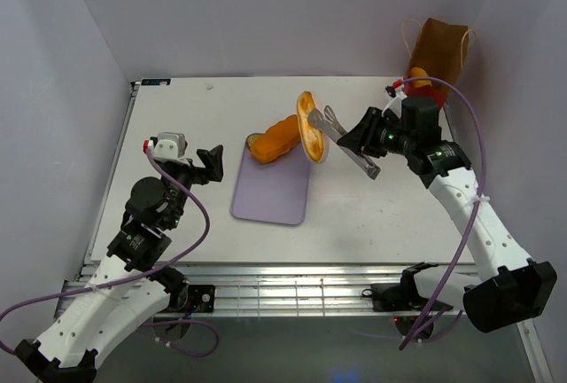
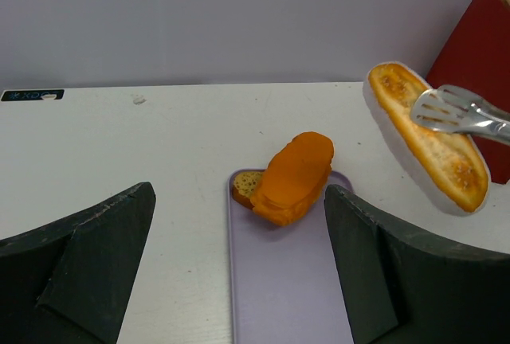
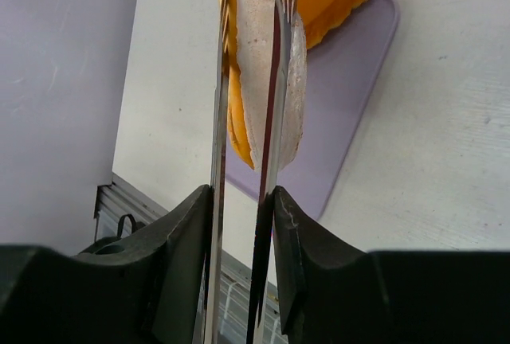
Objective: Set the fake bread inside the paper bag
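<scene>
My right gripper raises the tongs [image 1: 341, 139] holding the bread next and carries them outward over the paper bag's opening to open there.
My right gripper [image 1: 356, 139] is shut on thin metal tongs [image 1: 341, 139]. The tongs pinch a long flat bread [image 1: 308, 126] with a golden top and white underside, held on edge above the table right of the tray. In the right wrist view the tongs [image 3: 219, 121] clamp this bread [image 3: 255, 57] between my fingers. An orange-brown loaf [image 1: 279, 137] and a small bread slice [image 1: 254, 141] lie at the far end of the lavender tray [image 1: 270, 192]. The paper bag [image 1: 438, 46] stands at the far right corner. My left gripper [image 1: 213, 163] is open and empty, left of the tray.
In the left wrist view the loaf [image 2: 293, 177] and slice [image 2: 247, 186] sit on the tray [image 2: 287, 280], with the held bread [image 2: 430, 141] and the red bag [image 2: 478, 65] to the right. White walls close in the table at the back and left.
</scene>
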### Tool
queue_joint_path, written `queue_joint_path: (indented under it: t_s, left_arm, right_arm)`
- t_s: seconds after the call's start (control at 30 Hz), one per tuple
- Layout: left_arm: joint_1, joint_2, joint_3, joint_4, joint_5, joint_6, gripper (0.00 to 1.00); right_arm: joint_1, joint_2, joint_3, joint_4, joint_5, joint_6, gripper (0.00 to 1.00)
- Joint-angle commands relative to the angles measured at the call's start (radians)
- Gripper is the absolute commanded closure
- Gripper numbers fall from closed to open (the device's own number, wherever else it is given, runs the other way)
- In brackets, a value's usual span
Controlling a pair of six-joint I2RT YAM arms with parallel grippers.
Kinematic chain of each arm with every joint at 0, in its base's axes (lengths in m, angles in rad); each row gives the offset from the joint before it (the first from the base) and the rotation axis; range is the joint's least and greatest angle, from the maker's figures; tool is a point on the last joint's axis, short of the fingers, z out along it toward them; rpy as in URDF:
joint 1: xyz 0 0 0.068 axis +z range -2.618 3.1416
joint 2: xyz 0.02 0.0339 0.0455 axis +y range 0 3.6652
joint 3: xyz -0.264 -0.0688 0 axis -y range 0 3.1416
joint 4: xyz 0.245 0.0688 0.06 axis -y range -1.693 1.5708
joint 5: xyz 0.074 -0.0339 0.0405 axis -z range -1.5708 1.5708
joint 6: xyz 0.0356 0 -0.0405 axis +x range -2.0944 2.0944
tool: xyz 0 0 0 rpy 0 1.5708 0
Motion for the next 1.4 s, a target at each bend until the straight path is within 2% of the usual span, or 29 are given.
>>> queue_joint_path:
  t_s: [0.0,0.27,0.3,0.4,0.7,1.0,1.37]
  left_arm:
    - [-0.004,-0.005,-0.008,0.02,-0.003,0.004,0.02]
    - [-0.006,-0.008,-0.006,0.02,-0.003,0.004,0.02]
    - [-0.006,-0.008,-0.006,0.019,-0.001,0.004,0.02]
    - [-0.006,-0.011,-0.006,0.019,-0.003,0.004,0.02]
    - [-0.007,-0.016,-0.006,0.02,-0.004,0.004,0.02]
    - [-0.011,-0.022,-0.006,0.019,-0.006,0.004,0.02]
    - [-0.014,-0.024,-0.006,0.02,0.0,0.002,0.02]
  right_arm:
    - [-0.093,-0.039,0.119,-0.009,-0.057,-0.048,0.68]
    - [-0.315,0.016,0.306,-0.046,-0.197,-0.073,0.69]
    - [-0.381,0.025,0.322,-0.046,-0.211,-0.068,0.69]
    - [-0.467,0.06,0.394,-0.045,-0.246,-0.06,0.69]
    - [-0.657,0.137,0.537,-0.045,-0.31,-0.042,0.7]
    - [-0.743,0.194,0.558,-0.012,-0.292,-0.045,0.69]
    - [-0.776,0.332,0.667,0.04,-0.284,-0.02,0.69]
